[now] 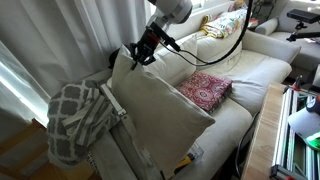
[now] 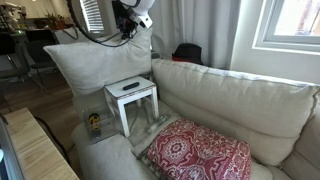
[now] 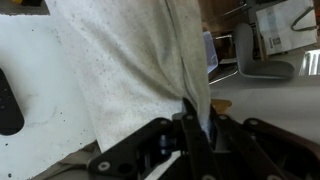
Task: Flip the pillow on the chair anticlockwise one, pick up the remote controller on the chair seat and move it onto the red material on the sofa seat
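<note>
The pillow's top corner goes toward the grey-white lattice blanket next and my gripper releases the pillow's fold, since the pillow (image 1: 155, 110) hangs over part of the remote controller's white seat.
The large cream pillow (image 1: 155, 110) stands upright at the sofa's end in both exterior views (image 2: 92, 62). My gripper (image 1: 140, 52) is shut on its top corner, also seen in an exterior view (image 2: 128, 30). In the wrist view the jaws (image 3: 190, 125) pinch a fold of the pillow's fabric (image 3: 135, 60). The dark remote controller (image 2: 131, 86) lies on the chair's white seat (image 2: 140, 100), next to the pillow; its end shows at the wrist view's left edge (image 3: 8, 100). The red material (image 1: 205, 88) lies flat on the cream sofa seat (image 1: 250, 75), also in an exterior view (image 2: 200, 150).
A grey-white lattice blanket (image 1: 75, 120) hangs over the sofa's arm behind the pillow. Curtains (image 1: 60, 40) stand close behind the chair. A wooden table edge (image 2: 35, 150) is in front of the sofa. A yellow item (image 2: 94, 122) sits beside the seat.
</note>
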`<state>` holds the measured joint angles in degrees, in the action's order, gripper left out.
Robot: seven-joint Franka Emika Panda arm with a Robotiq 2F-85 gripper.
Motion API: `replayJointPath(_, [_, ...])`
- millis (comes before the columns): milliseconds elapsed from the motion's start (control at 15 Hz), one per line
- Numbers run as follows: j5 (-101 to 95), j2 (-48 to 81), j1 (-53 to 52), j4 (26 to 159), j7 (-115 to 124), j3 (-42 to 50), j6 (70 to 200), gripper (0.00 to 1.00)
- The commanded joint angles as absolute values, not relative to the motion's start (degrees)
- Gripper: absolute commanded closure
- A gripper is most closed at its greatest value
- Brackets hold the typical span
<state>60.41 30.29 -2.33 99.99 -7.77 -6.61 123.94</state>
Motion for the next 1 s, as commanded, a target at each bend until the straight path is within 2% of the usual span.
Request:
replayJointPath(0, [61.93,25.55,-3.49,103.34,-3.81,-6.27,127.04,0.97])
replayJointPath(533, [60.35,23.99,-5.13,103.54,1.45,-6.32,131.39,0.97])
replayJointPath(600, [59.89,25.2,-4.49,103.62,-0.87,-6.42,130.01,0.89])
replayJointPath(933, [59.86,25.24,-4.84,103.62,-0.43,-6.46,130.68,0.89])
